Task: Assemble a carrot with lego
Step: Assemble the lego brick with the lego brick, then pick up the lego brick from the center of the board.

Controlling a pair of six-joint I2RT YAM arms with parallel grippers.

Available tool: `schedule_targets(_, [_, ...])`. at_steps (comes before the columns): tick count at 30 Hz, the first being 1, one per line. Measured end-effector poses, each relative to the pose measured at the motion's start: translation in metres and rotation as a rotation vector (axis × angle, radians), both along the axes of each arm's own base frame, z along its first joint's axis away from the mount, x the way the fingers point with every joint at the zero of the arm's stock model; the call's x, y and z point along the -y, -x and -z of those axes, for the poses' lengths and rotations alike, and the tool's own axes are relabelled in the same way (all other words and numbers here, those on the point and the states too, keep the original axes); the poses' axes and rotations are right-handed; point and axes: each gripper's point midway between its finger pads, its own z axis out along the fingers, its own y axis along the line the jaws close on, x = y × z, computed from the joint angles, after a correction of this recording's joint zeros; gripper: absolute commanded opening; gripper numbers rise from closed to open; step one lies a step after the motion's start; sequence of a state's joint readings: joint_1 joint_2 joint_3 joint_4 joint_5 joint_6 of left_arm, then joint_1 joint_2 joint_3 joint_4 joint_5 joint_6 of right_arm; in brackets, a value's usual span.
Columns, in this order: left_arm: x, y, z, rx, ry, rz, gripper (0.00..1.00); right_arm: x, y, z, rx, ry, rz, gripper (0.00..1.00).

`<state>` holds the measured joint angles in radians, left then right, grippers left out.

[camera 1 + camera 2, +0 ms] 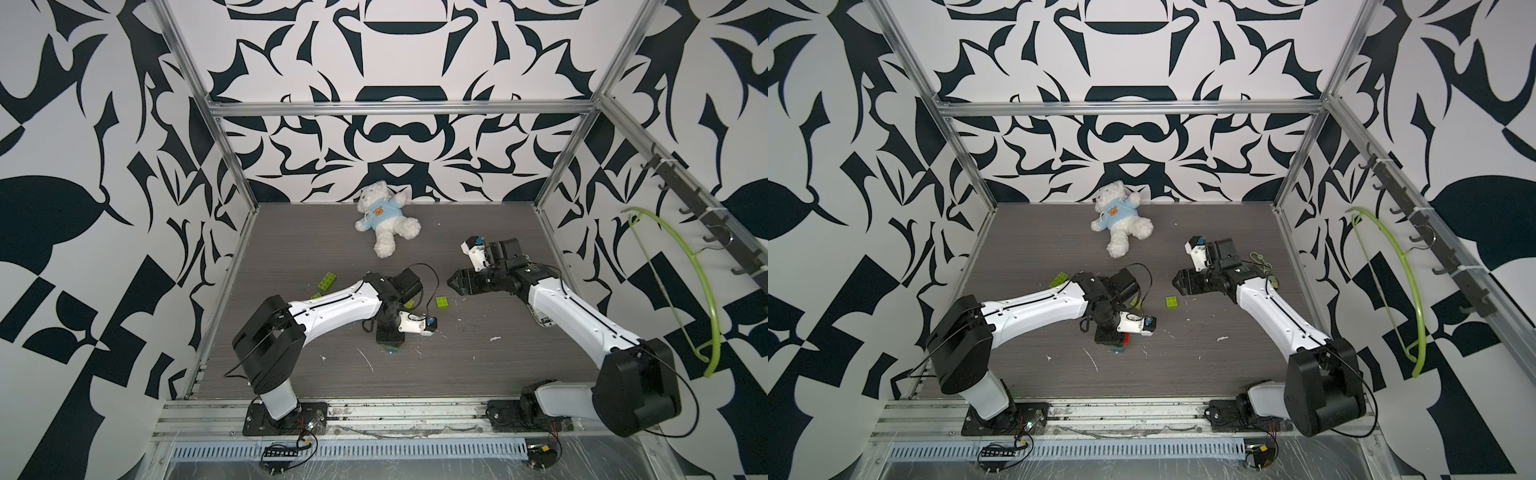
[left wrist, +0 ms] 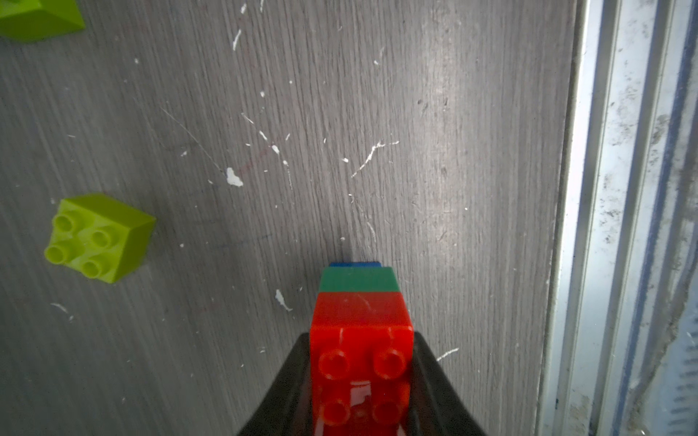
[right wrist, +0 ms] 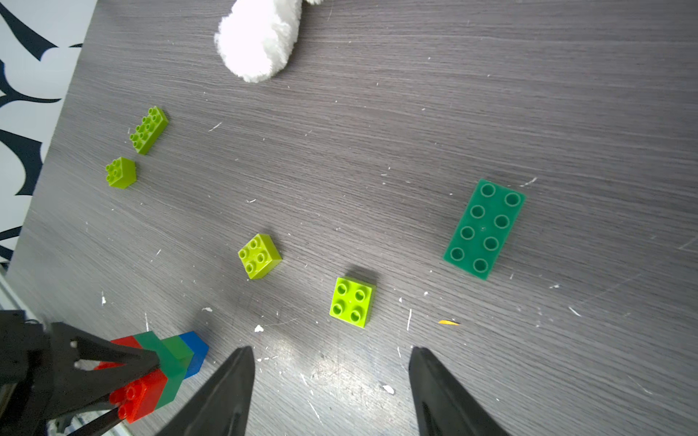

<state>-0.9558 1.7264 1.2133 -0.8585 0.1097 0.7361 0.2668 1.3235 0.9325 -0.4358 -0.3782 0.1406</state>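
Observation:
I should next move my right gripper outward and down over the dark green brick [image 3: 484,229], open fingers straddling the brick's long sides, as bare table lies beside both.
My left gripper [image 2: 360,339] is shut on the red brick [image 2: 360,317] of a joined stack, the carrot's body. Below the red come a dark green brick [image 2: 359,281] and a blue tip [image 2: 353,265], which points down at the table. The right wrist view shows the same stack [image 3: 166,362] held in that gripper. My right gripper [image 3: 330,351] is open and empty above bare table, near a lime 2x2 brick [image 3: 351,302]. Also loose are two more lime 2x2 bricks [image 3: 260,256] [image 3: 121,172], a lime 2x4 brick [image 3: 148,129] and a dark green 2x4 brick [image 3: 484,229].
A white teddy bear [image 1: 384,220] in a blue shirt lies at the back of the table. The aluminium rail [image 2: 623,226] runs along the front edge, some way from the held stack. A green hanger [image 1: 702,266] hangs on the right wall. In both top views the arms cover some bricks.

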Motion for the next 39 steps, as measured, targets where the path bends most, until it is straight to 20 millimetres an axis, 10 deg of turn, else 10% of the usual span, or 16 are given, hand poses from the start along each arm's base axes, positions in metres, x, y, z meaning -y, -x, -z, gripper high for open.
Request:
schedule_targets(16, [0.014, -0.008, -0.015, -0.029, -0.015, -0.084, 0.75, 0.012, -0.002, 0.007, -0.012, 0.059, 0.049, 0.76])
schedule_targets(30, [0.002, -0.053, -0.152, 0.229, 0.458, -0.405, 0.78, 0.038, -0.052, 0.090, -0.229, 0.301, 0.212, 0.73])
schedule_targets(39, [-0.020, -0.054, -0.156, 0.278, 0.504, -0.504, 0.79, 0.041, -0.079, 0.117, -0.278, 0.363, 0.250, 0.50])
